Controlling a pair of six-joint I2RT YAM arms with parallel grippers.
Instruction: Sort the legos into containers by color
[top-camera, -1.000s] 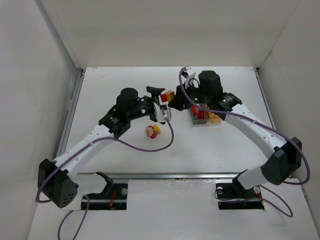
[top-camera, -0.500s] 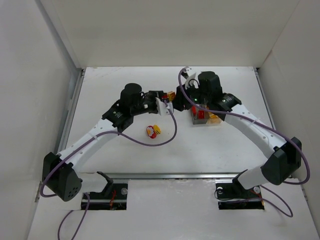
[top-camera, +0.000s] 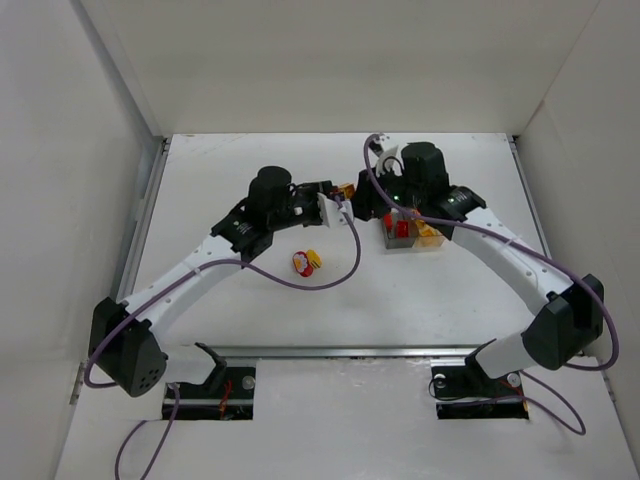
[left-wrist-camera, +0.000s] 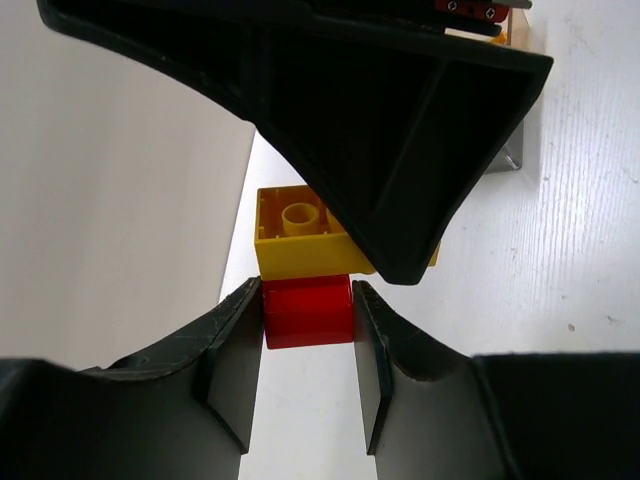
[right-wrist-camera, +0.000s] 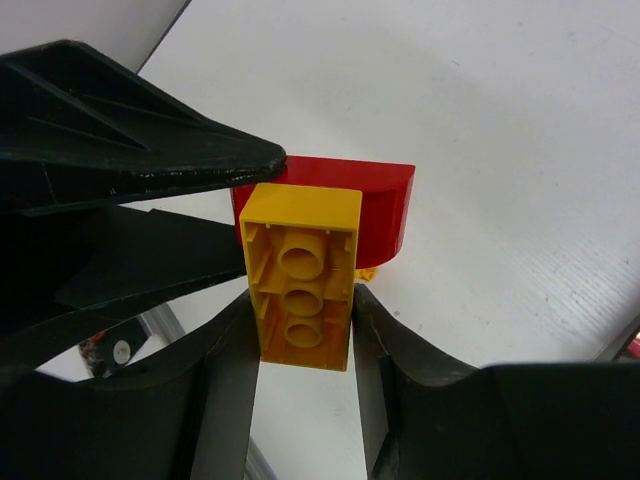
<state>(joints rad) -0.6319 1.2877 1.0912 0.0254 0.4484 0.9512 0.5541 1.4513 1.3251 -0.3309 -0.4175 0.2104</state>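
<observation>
Yellow already lies in the amber box (top-camera: 428, 234). I should pull my right gripper away from the red lego, toward the right in the top view, over that box, and release.
A red lego (left-wrist-camera: 308, 311) and a yellow lego (right-wrist-camera: 303, 290) are stuck together, held above the table between both arms. My left gripper (left-wrist-camera: 308, 300) is shut on the red one. My right gripper (right-wrist-camera: 303, 300) is shut on the yellow one, whose hollow underside faces its camera. From above, the pair (top-camera: 344, 191) sits between the left gripper (top-camera: 335, 198) and the right gripper (top-camera: 358, 205). The joined containers stand just right of them: the dark grey box (top-camera: 398, 238) has a red lego (top-camera: 402, 229) inside, and the amber box (top-camera: 428, 234) is beside it.
A round red lego with a white face (top-camera: 300, 263) and a small yellow piece (top-camera: 314, 260) lie together on the table in front of the left gripper. White walls enclose the table on the left, back and right. Purple cables hang along both arms.
My left gripper has shut on the red lego, and the left arm has shifted slightly right toward the right gripper. The right gripper has kept its hold on the yellow lego.
</observation>
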